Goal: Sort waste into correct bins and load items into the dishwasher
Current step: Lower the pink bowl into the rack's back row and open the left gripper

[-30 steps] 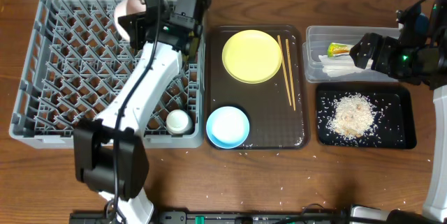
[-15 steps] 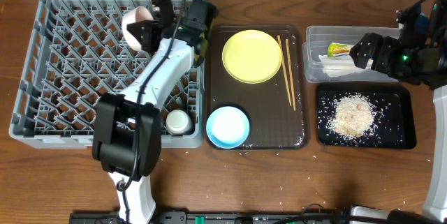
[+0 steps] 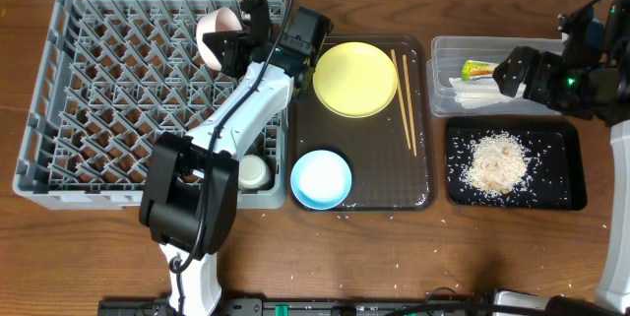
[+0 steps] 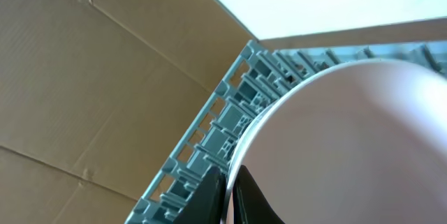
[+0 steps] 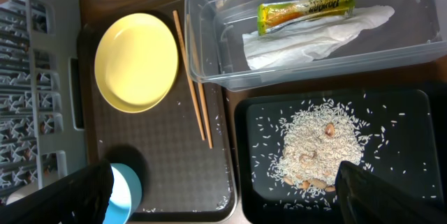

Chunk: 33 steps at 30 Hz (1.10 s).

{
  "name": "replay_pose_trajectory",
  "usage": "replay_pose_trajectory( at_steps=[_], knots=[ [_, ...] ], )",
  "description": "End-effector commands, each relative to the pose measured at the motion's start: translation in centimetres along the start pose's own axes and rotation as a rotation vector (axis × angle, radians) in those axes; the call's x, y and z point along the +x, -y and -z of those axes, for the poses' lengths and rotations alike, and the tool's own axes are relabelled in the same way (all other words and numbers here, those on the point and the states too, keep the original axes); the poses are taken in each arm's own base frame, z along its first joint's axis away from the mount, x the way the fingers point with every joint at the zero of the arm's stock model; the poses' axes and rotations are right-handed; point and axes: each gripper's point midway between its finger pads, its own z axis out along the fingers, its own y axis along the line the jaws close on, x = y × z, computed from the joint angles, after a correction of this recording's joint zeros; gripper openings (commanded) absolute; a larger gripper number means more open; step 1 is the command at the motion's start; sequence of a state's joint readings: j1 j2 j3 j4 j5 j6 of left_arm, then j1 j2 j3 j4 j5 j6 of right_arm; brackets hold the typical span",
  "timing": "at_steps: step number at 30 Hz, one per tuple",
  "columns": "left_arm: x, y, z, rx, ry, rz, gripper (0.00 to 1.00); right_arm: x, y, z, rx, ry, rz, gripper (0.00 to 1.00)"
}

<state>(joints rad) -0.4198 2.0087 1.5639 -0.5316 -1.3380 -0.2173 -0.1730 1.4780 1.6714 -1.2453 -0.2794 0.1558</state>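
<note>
My left gripper should lower the bowl next to the rack wires by the serving tray, below and right in the overhead view, and release the bowl's rim.
My left gripper (image 3: pixel 234 52) is shut on the rim of the white bowl (image 3: pixel 218 31) and holds it tilted above the back right part of the grey dish rack (image 3: pixel 98 90). In the left wrist view the fingers (image 4: pixel 230 178) pinch the bowl (image 4: pixel 349 147) over the rack's edge (image 4: pixel 209 133). A white cup (image 3: pixel 252 170) stands in the rack's front right corner. My right gripper (image 3: pixel 512 72) is open and empty (image 5: pixel 223 178) above the clear tub (image 3: pixel 438 80), which holds the green-and-yellow wrapper (image 5: pixel 306 8) and white paper (image 5: pixel 314 35). Rice scraps (image 5: pixel 321 144) lie in the black tray (image 3: pixel 561 196).
The brown serving tray (image 3: pixel 364 190) between the rack and the bins holds the yellow plate (image 3: pixel 355 79), the chopsticks (image 3: pixel 406 99) and the light blue bowl (image 3: pixel 321 178). Loose rice grains lie scattered on the wooden table at the front.
My left arm has carried the white bowl to the right along the back of the rack, toward the brown tray. The right arm has not moved.
</note>
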Motion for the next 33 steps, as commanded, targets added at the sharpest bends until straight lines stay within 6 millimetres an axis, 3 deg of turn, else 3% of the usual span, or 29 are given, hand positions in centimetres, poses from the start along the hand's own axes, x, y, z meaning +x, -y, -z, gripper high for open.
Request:
replay_pose_trajectory(
  at_steps=[1, 9, 16, 20, 33],
  knots=[
    [-0.2, 0.5, -0.3, -0.024, 0.010, -0.042, 0.07, -0.2, 0.1, 0.3, 0.003, 0.010, -0.005, 0.99],
    [-2.0, 4.6, -1.0, 0.035, 0.058, -0.123, 0.07, -0.2, 0.1, 0.3, 0.003, 0.010, -0.005, 0.99],
    [-3.0, 3.7, -2.0, -0.009, 0.060, -0.263, 0.07, -0.2, 0.1, 0.3, 0.003, 0.010, -0.005, 0.99],
    [-3.3, 4.3, -2.1, 0.031, 0.077, -0.258, 0.07, -0.2, 0.1, 0.3, 0.003, 0.010, -0.005, 0.99],
    [-2.1, 5.2, -4.7, 0.054, 0.047, -0.286, 0.08, -0.2, 0.1, 0.3, 0.003, 0.010, -0.005, 0.99]
  ],
)
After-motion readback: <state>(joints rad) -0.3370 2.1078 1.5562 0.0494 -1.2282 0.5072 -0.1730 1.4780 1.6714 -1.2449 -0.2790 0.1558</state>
